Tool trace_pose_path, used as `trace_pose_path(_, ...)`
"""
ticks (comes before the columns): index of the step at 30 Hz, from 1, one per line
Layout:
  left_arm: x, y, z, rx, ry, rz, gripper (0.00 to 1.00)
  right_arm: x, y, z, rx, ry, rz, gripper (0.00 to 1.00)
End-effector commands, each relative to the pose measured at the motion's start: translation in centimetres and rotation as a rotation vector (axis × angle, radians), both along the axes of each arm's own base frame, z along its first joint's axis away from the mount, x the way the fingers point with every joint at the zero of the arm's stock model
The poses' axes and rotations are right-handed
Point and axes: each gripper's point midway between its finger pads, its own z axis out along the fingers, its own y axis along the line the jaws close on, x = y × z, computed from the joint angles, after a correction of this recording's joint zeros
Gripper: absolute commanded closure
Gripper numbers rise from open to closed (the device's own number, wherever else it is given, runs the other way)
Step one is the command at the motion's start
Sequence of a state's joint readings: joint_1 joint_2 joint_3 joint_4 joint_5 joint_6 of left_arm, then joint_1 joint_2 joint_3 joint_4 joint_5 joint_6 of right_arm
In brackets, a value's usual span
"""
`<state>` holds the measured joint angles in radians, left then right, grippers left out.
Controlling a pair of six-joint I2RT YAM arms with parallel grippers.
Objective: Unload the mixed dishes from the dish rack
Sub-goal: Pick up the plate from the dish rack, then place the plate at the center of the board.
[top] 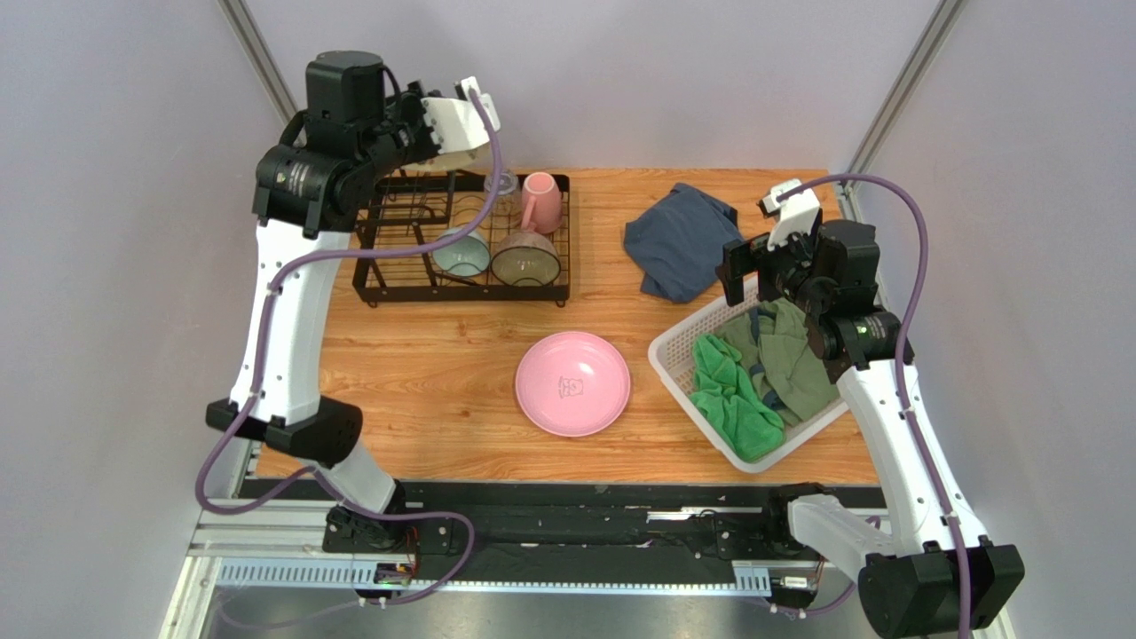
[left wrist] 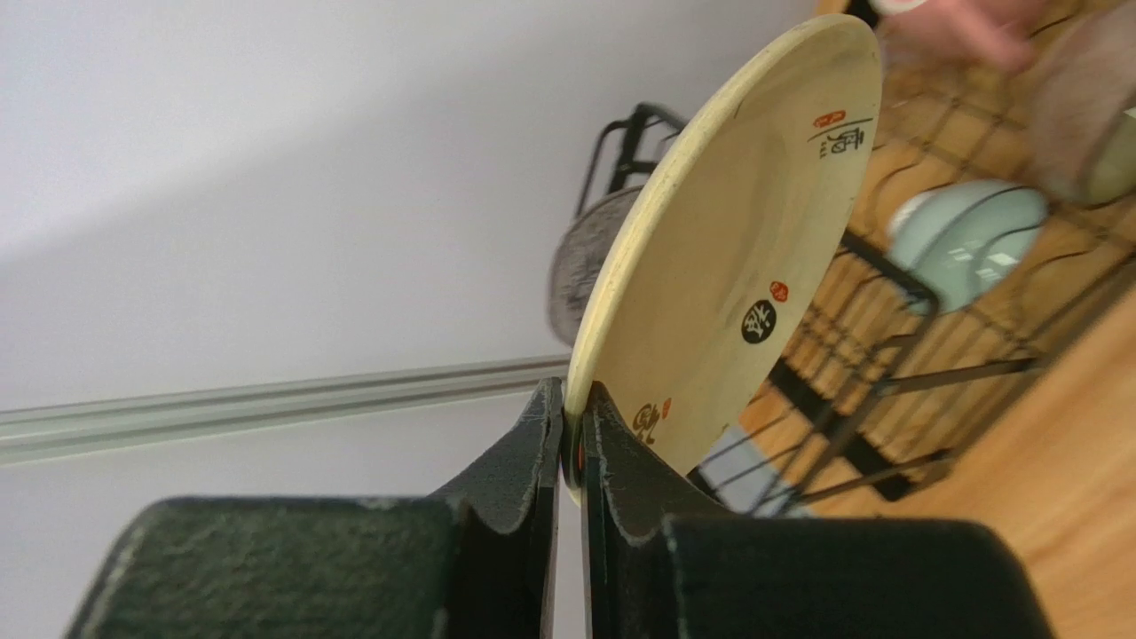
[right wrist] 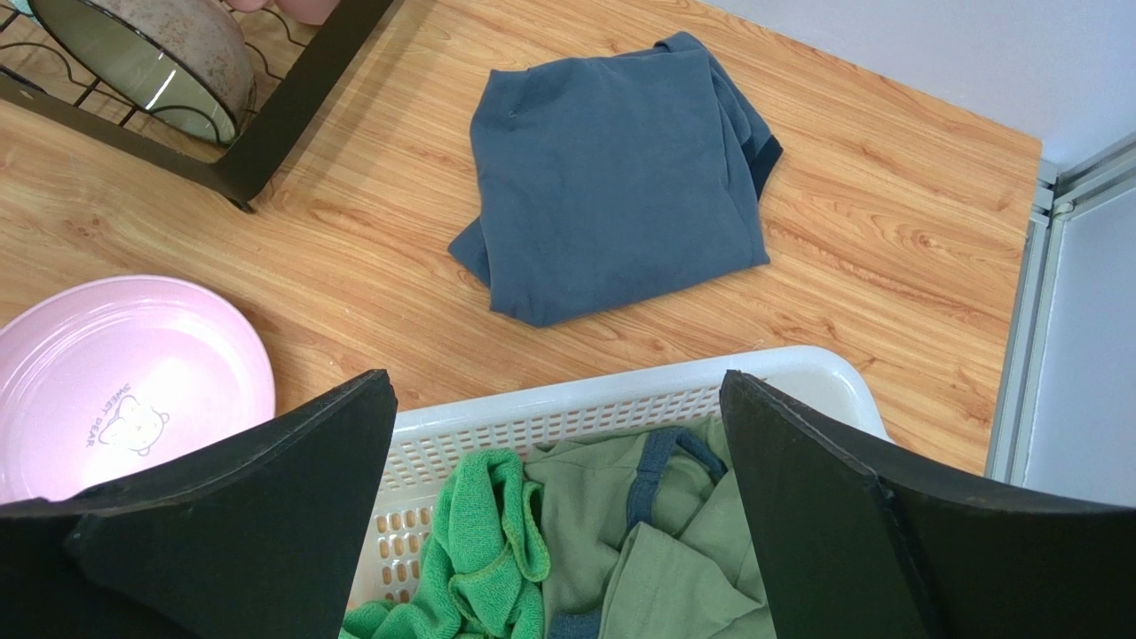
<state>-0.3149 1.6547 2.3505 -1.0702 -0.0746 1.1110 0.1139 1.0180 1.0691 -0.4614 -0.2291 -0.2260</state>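
The cream plate moves back and down with my left gripper for release on the large pink plate (top: 574, 384) next, since that lies below the gripper, nearer my base.
My left gripper (left wrist: 576, 433) is shut on the rim of the cream plate (left wrist: 740, 253), which is tilted on edge and lifted above the black dish rack (left wrist: 854, 386). From above, that gripper (top: 451, 157) hovers over the rack's (top: 387, 273) back left part. In the rack sit a pale teal bowl (top: 463, 256), a tan-olive bowl (top: 526, 257) and a pink mug (top: 540, 200). The large pink plate (top: 574, 384) lies on the table in front of the rack. My right gripper (right wrist: 560, 466) is open, with nothing between its fingers, over the white basket (right wrist: 600, 400).
The white lattice basket (top: 674, 357) at the right holds green cloths (top: 740, 386). A folded blue garment (top: 683, 240) lies behind it on the wooden table. Grey walls close in at the back and both sides.
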Motion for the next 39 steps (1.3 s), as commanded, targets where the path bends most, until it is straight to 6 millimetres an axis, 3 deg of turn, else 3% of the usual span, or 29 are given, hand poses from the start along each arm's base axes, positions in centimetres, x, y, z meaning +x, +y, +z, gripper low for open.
trace_pose_path(1, -4.2, -3.4, -2.1, -0.315, 0.152, -0.085, 1.0, 0.3, 0.2, 2.2, 0.008, -0.053, 0.01, 0.01)
trace_pose_path(6, -7.1, -6.1, -5.4, -0.489, 0.33, -0.155, 1.0, 0.4, 0.2, 2.1, 0.01, -0.047, 0.007, 0.01)
trace_pose_path(9, -9.1, -8.2, -9.2, -0.579, 0.502, -0.202, 1.0, 0.4, 0.2, 1.9, 0.01, -0.04, 0.007, 0.01)
trace_pose_path(12, -10.1, -10.0, -11.6, -0.658, 0.617, -0.216, 1.0, 0.5, 0.3, 1.8, 0.012, -0.036, 0.006, 0.01)
trace_pose_path(13, -10.3, -10.5, -13.4, -0.692, 0.689, -0.185, 1.0, 0.5, 0.2, 1.9, 0.014, -0.037, 0.004, 0.01)
trace_pose_path(24, -10.9, -14.9, -24.1, -0.833, 1.163, -0.061, 1.0, 0.5, 0.2, 1.8, 0.02, -0.03, 0.0, 0.01)
trace_pose_path(33, -11.0, -16.5, -30.5, -0.809, 1.274, 0.006, 1.0, 0.9, 0.2, 1.2, 0.014, -0.013, -0.004, 0.01)
trace_pose_path(39, -10.5, -16.7, -33.8, -0.792, 1.278, 0.055, 1.0, 0.9, 0.2, 1.2, 0.011, -0.014, -0.003, 0.01)
